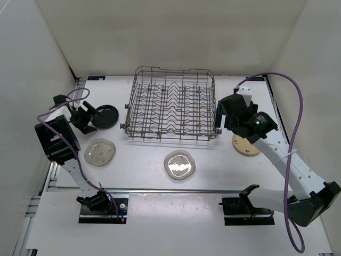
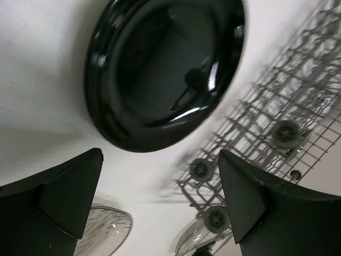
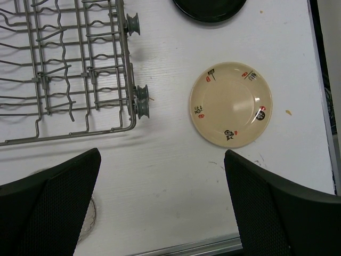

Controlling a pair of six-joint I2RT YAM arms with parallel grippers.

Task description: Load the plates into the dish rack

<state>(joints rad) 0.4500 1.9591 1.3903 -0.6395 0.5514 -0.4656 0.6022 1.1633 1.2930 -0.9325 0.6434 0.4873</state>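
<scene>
The open fingers are too short of the plate, so my left gripper will lower and tilt flatter next, then move toward the rack onto the black plate's near rim (image 1: 102,127) (image 2: 132,144).
The grey wire dish rack (image 1: 171,104) stands at the table's middle back with no plate in it. A black plate (image 1: 105,116) lies left of it. My left gripper (image 1: 91,118) is open and empty just left of that plate, which fills the top of the left wrist view (image 2: 165,69). Two clear plates (image 1: 100,152) (image 1: 179,164) lie in front. A cream-tan spotted plate (image 3: 230,104) lies right of the rack, partly hidden under my right arm in the top view (image 1: 246,146). My right gripper (image 3: 162,202) is open and empty above the table near it.
A second black plate (image 3: 210,8) lies beyond the cream one, right of the rack (image 3: 64,69). White walls enclose the table on three sides. A metal rail (image 1: 170,190) runs along the near edge. The rack's wheels (image 3: 141,101) stick out at its right side.
</scene>
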